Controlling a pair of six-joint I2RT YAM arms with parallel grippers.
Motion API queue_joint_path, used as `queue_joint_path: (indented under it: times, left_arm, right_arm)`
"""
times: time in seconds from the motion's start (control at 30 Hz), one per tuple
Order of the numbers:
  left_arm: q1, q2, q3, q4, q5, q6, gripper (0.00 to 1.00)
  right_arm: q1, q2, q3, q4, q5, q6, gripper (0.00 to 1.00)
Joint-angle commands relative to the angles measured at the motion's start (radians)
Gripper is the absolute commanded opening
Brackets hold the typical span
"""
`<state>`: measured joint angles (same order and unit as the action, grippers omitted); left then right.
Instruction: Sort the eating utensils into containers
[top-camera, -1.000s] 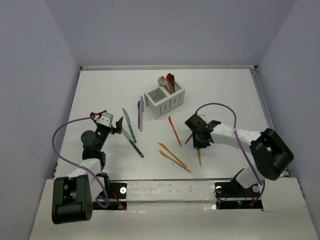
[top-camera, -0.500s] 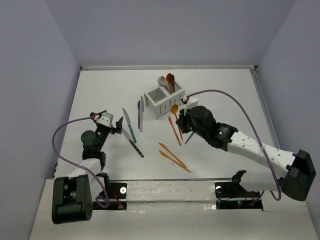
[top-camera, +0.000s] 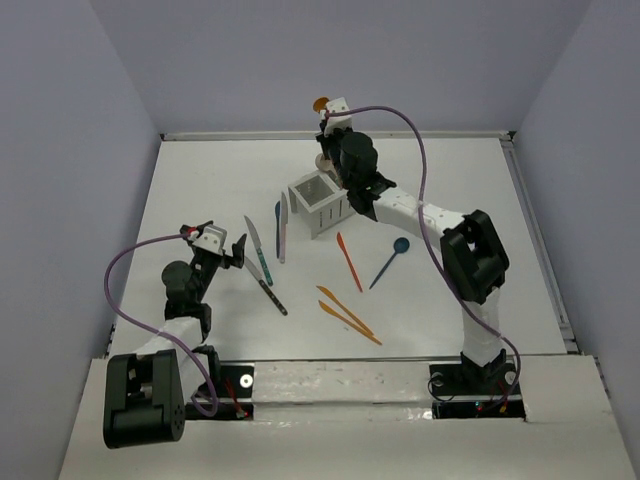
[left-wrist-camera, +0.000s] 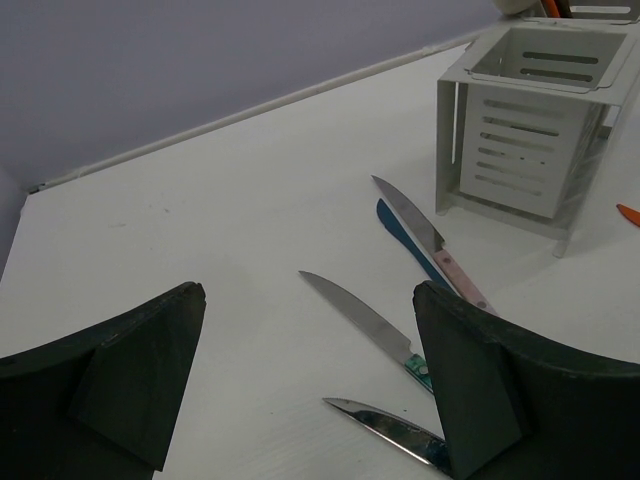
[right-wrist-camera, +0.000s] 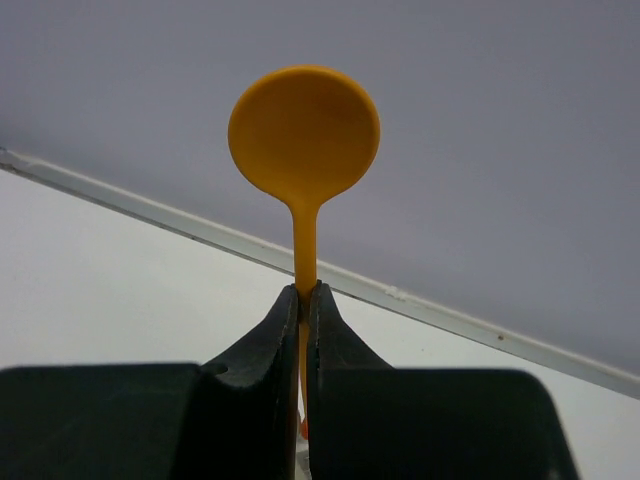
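Note:
The opening of the caddy's beige-spoon section is below and back of my right gripper, so next the gripper will move back and down to release the orange spoon (right-wrist-camera: 304, 130) in that section.
The white two-compartment caddy (top-camera: 330, 205) stands at the table's far middle; it also shows in the left wrist view (left-wrist-camera: 528, 130). My right gripper (top-camera: 328, 122) is raised above and just behind it. It is shut (right-wrist-camera: 303, 300) on the handle of an orange spoon (right-wrist-camera: 304, 130), bowl upward (top-camera: 320, 103). A beige spoon (top-camera: 323, 160) shows partly behind the arm at the caddy. My left gripper (top-camera: 232, 250) is open and empty (left-wrist-camera: 310, 390) low over the table beside several knives (left-wrist-camera: 365, 325).
A blue spoon (top-camera: 388, 262) lies right of an orange utensil (top-camera: 348, 260). Two more orange utensils (top-camera: 347, 313) lie nearer the front. Knives lie left of the caddy: a pink-handled one (left-wrist-camera: 425, 240), a blue one (top-camera: 279, 225), a dark-handled one (top-camera: 268, 288).
My right arm has swung from the table's right front up to above the caddy, carrying the orange spoon. The blue spoon now lies uncovered. The left arm has not moved.

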<state>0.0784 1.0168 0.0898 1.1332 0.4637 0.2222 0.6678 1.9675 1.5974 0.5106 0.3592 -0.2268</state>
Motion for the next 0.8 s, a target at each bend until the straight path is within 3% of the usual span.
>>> queue_joint_path:
  times: [0.0, 0.37, 0.77]
  left_arm:
    - [-0.005, -0.012, -0.002, 0.083, 0.007, 0.02, 0.98]
    - [-0.003, -0.012, -0.001, 0.082, 0.009, 0.02, 0.99]
    - [-0.005, -0.011, -0.001, 0.08, 0.01, 0.022, 0.99]
  right_arm:
    - [-0.031, 0.083, 0.093, 0.158, 0.086, -0.086, 0.0]
    - [-0.042, 0.054, -0.177, 0.216, 0.083, 0.064, 0.0]
    - [-0.042, -0.002, -0.298, 0.195, 0.032, 0.145, 0.0]
